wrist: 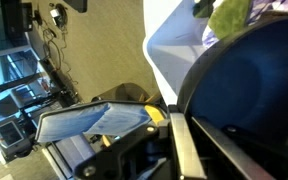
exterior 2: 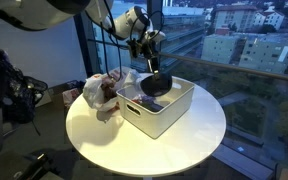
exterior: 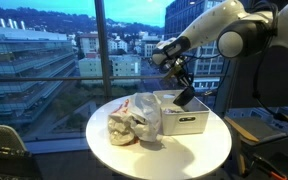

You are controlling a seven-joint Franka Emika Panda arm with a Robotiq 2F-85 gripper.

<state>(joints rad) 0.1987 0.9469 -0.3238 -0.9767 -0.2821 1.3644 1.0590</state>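
Next, my gripper swings from the bin [exterior: 187,122] over the crumpled plastic bag [exterior: 139,108] and lowers to release the bowl, as the bowl still hangs above the bin.
A dark blue bowl [exterior 2: 156,86] hangs tilted just above the open white bin [exterior 2: 162,118] on the round white table [exterior 2: 199,140]. My gripper [exterior 2: 151,70] comes down from above and is shut on the bowl's rim. In an exterior view the gripper [exterior: 180,80] holds the bowl [exterior: 185,97] over the bin [exterior: 187,122]. The wrist view is filled on the right by the bowl [wrist: 249,90], with the gripper [wrist: 187,122] pinching its edge between two metal fingers [wrist: 182,150]. What lies inside the bin under the bowl is partly visible.
A crumpled clear plastic bag [exterior: 134,120] with packaged items lies on the table beside the bin, also visible as the bag [exterior 2: 102,92]. Floor-to-ceiling windows stand right behind the table. A dark chair [exterior: 4,150] and camera gear [exterior 2: 14,90] stand on the floor nearby.
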